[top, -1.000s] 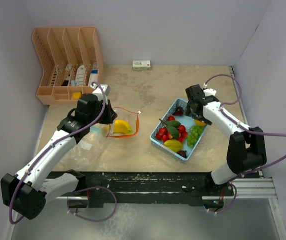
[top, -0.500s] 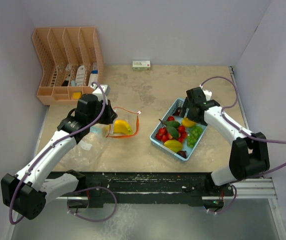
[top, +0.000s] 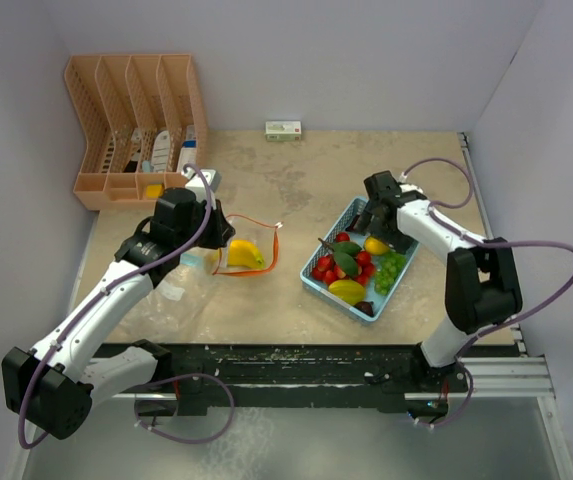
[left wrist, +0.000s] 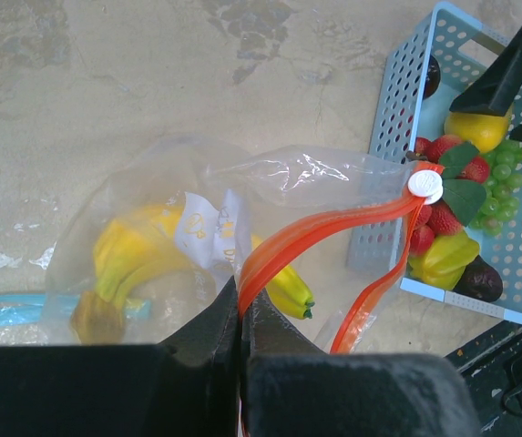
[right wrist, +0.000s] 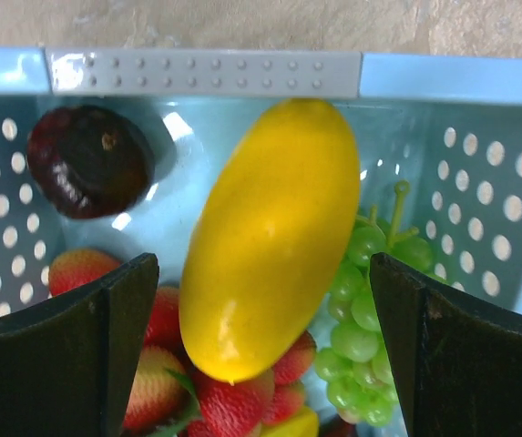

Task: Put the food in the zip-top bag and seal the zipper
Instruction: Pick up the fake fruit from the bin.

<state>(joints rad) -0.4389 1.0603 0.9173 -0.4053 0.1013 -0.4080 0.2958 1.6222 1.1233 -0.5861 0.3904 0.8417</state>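
Next, my right gripper moves straight down past the sides of the yellow oval fruit (top: 375, 246) (right wrist: 270, 264) and closes across its middle, since the fruit lies below, between the open fingers.
The clear zip-top bag (left wrist: 324, 173) with an orange zipper (left wrist: 333, 228) lies left of centre, mouth open toward the basket, with a yellow banana (left wrist: 133, 259) inside. My left gripper (left wrist: 240, 314) is shut on the zipper edge; from above the left gripper (top: 216, 258) sits at the bag's far-left corner. The rest of the food lies in a light-blue basket (top: 351, 215): a yellow oval fruit (right wrist: 270, 264), a dark purple fruit (right wrist: 87, 162), green grapes (right wrist: 370, 346) and red strawberries (right wrist: 233, 401). My right gripper (right wrist: 265, 309) hangs open over the basket, fingers on either side of the yellow fruit, not touching it.
A peach desk organiser (top: 136, 120) stands at the back left. A small white box (top: 283, 128) lies against the back wall. A light-blue strip (left wrist: 5, 309) shows under the bag. Walls close in on three sides.
My right gripper has moved left from the basket's right side to over the yellow fruit at its far end. The left gripper and bag have not moved.
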